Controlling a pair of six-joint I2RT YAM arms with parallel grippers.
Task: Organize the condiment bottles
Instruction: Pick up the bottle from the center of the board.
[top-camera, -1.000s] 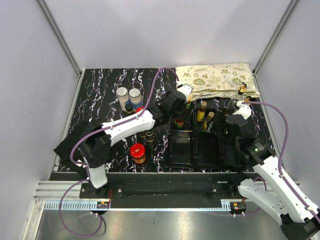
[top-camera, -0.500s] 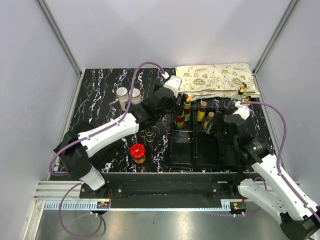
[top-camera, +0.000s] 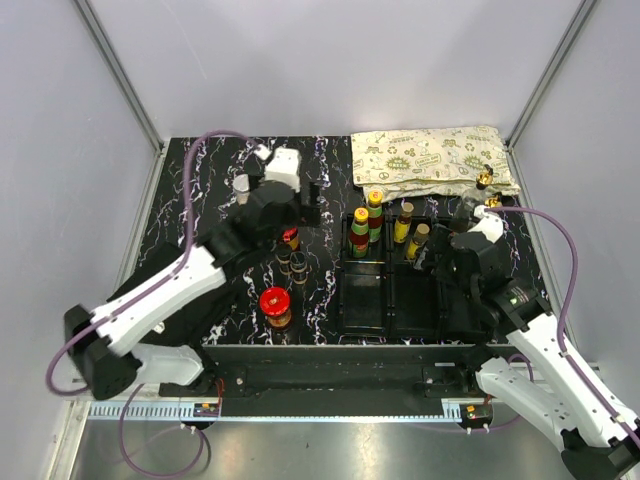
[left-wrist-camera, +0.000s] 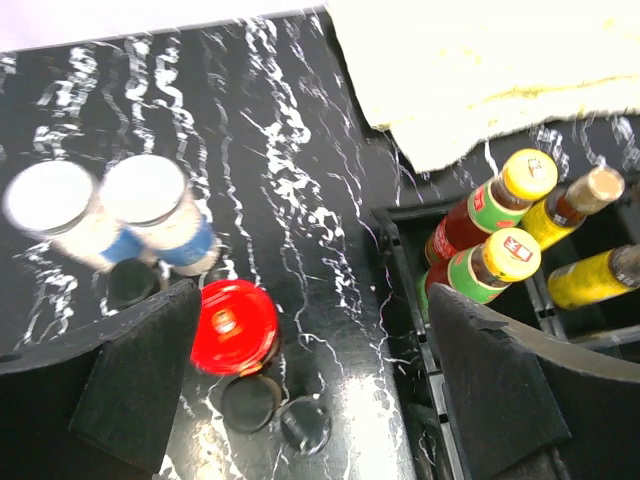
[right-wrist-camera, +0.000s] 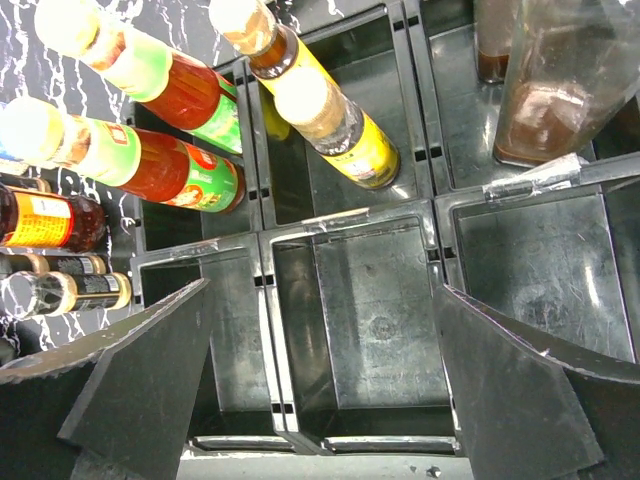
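Observation:
The robot's left hand should next move back and go down around the cap of the black-capped bottle nearest the tray (left-wrist-camera: 305, 425). That bottle stands below and back, and its tray side is clear.
My left gripper (top-camera: 298, 214) hangs open and empty above the marble table, left of the black tray (top-camera: 389, 322). In its wrist view the left gripper (left-wrist-camera: 310, 400) has a red-lidded jar (left-wrist-camera: 235, 325) and two black-capped bottles (left-wrist-camera: 250, 402) under the gap, with grey-lidded shakers (left-wrist-camera: 150, 195) beyond. Two yellow-capped red sauces (top-camera: 374, 207) and two yellow bottles (top-camera: 404, 222) stand in the tray's back compartments. Open and empty too, my right gripper (top-camera: 432, 255) hovers over an empty tray compartment (right-wrist-camera: 380, 310). A second red-lidded jar (top-camera: 275, 303) stands alone near the front.
A patterned cloth (top-camera: 430, 158) lies at the back right, with a gold-spouted glass bottle (top-camera: 483, 180) at its edge. A clear glass bottle (right-wrist-camera: 560, 80) stands in a right compartment. Grey walls enclose the table on three sides.
My left gripper has drawn back from the tray's back-left compartment and swung left over the loose bottles, opening fully. The right arm has hardly moved.

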